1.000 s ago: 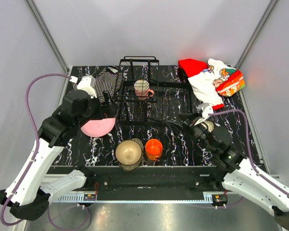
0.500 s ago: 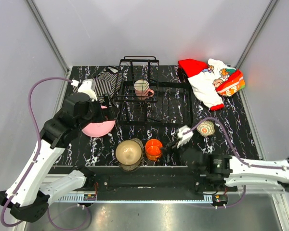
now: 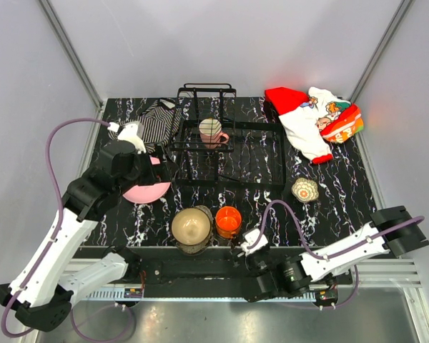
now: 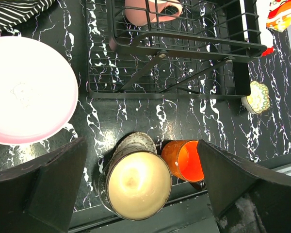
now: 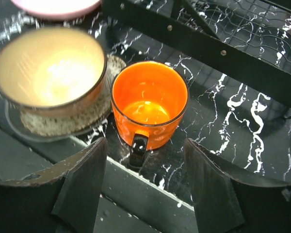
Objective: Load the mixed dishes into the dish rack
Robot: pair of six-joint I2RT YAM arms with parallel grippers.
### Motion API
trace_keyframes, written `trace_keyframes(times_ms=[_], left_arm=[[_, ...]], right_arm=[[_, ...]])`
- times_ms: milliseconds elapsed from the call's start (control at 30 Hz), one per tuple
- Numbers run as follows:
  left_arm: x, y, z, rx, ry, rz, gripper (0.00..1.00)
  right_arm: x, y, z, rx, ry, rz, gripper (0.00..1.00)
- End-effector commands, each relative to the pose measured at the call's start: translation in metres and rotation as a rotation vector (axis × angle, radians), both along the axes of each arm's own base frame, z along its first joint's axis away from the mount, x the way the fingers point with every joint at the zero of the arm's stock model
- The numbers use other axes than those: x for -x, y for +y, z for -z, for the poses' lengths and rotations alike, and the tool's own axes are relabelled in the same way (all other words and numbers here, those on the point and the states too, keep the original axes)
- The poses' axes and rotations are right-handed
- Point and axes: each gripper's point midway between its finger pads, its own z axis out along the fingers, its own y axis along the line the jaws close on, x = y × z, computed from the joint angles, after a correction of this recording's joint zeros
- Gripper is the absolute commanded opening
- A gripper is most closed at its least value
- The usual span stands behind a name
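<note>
I will next lower the fingers of my open right gripper and move them gently outward to go around the orange cup's black handle (image 3: pixel 235 239) (image 5: pixel 138 149) and close, because the handle points toward the gripper.
The black wire dish rack (image 3: pixel 261 153) holds the cream-pink mug (image 3: pixel 211 131) in its raised end. The pink plate (image 3: pixel 144 189) lies left of the rack. The brownish bowl (image 3: pixel 191 226) sits on the tan-gold patterned plate (image 5: pixel 63 124) at the front edge, with the orange cup (image 3: pixel 228 221) beside it. The floral cup (image 3: pixel 304 189) stands right of the rack. My left gripper (image 3: pixel 157 166) hangs open and empty above the pink plate (image 4: pixel 24 90). My right gripper (image 3: pixel 242 246) is open and low at the front edge, with the orange cup (image 5: pixel 149 104) just ahead of its fingertips, handle towards it.
A striped black-white cloth (image 3: pixel 157 120) lies at the back left beside the rack. A red-white printed cloth (image 3: pixel 307 121) lies at the back right. Grey walls close in the table on three sides. The right arm's cable loops over the front right.
My right arm has swung from beside the floral cup down to the front edge and now faces the orange cup. The left arm has barely moved.
</note>
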Motion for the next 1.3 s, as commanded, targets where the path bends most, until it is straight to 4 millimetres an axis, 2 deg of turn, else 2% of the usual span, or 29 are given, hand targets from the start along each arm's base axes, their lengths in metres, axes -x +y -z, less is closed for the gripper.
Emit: trace_keyframes(times_ms=[0, 233, 333, 400, 533, 633, 800, 900, 1000, 1267], left_arm=[[-0.002, -0.004, -0.007, 0.035, -0.030, 0.012, 0.99], [-0.004, -0.008, 0.000, 0.043, -0.019, 0.018, 0.99], [-0.003, -0.010, 0.002, 0.045, -0.012, 0.027, 0.99], [-0.003, -0.010, 0.002, 0.045, -0.012, 0.027, 0.99], [-0.001, -0.010, 0.003, 0.046, -0.012, 0.031, 0.99], [0.000, -0.009, 0.004, 0.048, -0.011, 0.032, 0.99], [0.002, -0.009, 0.002, 0.054, -0.018, 0.037, 0.99], [0.000, -0.010, -0.001, 0.055, -0.021, 0.037, 0.99], [-0.001, -0.015, -0.003, 0.069, -0.008, 0.044, 0.99], [-0.004, -0.022, -0.005, 0.098, 0.001, 0.053, 0.99]], right_arm=[[-0.007, -0.005, -0.022, -0.203, -0.035, 0.102, 0.70], [-0.011, -0.016, -0.013, -0.285, -0.024, 0.124, 0.69], [-0.005, -0.004, -0.009, -0.320, 0.013, 0.104, 0.68], [-0.002, 0.003, -0.001, -0.283, 0.000, 0.095, 0.68], [0.005, 0.023, 0.004, -0.282, 0.005, 0.089, 0.68], [0.007, 0.028, 0.013, -0.289, 0.014, 0.084, 0.68], [0.006, 0.023, 0.026, -0.270, 0.005, 0.080, 0.67], [0.002, 0.013, 0.035, -0.260, 0.001, 0.077, 0.66], [-0.001, 0.006, 0.039, -0.278, 0.006, 0.079, 0.63], [-0.002, 0.001, 0.044, -0.217, -0.016, 0.052, 0.62]])
